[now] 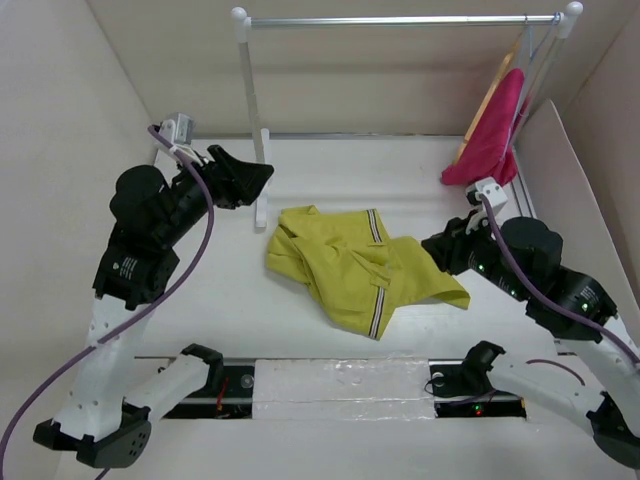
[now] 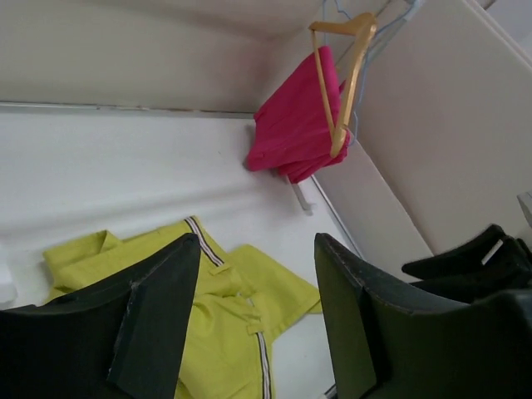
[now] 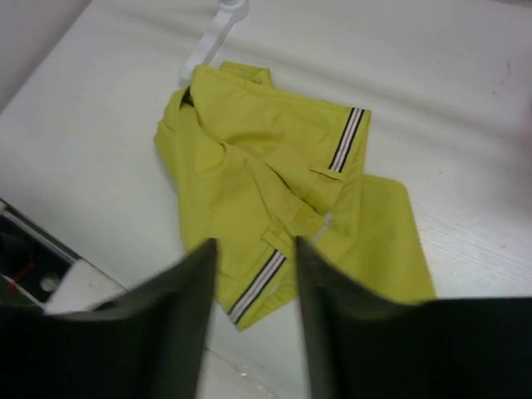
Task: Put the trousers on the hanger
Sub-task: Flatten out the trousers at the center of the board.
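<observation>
My left gripper goes down next and moves onto the trousers' edge by the foot of the bar's post, because that edge lies below it on the tabletop.
The yellow-green trousers [image 1: 355, 265] lie crumpled on the white table, their striped trim bands showing. My left gripper [image 1: 262, 174] hovers open above the table, left of and behind them. In the left wrist view the left gripper [image 2: 258, 241] is empty, with the trousers [image 2: 224, 324] below and beyond it. My right gripper [image 1: 432, 246] is open at the trousers' right edge. In the right wrist view the right gripper [image 3: 255, 245] is empty above the trousers [image 3: 266, 166]. The tan wooden hanger [image 1: 497, 85] [image 2: 353, 75] hangs on the rail at the far right.
A white-and-silver clothes rail [image 1: 400, 20] spans the back, its left post's foot [image 3: 218, 29] close to the trousers. A magenta-pink garment [image 1: 490, 135] [image 2: 291, 125] hangs by the hanger. Walls close in on both sides. The right arm [image 2: 482, 266] shows in the left wrist view.
</observation>
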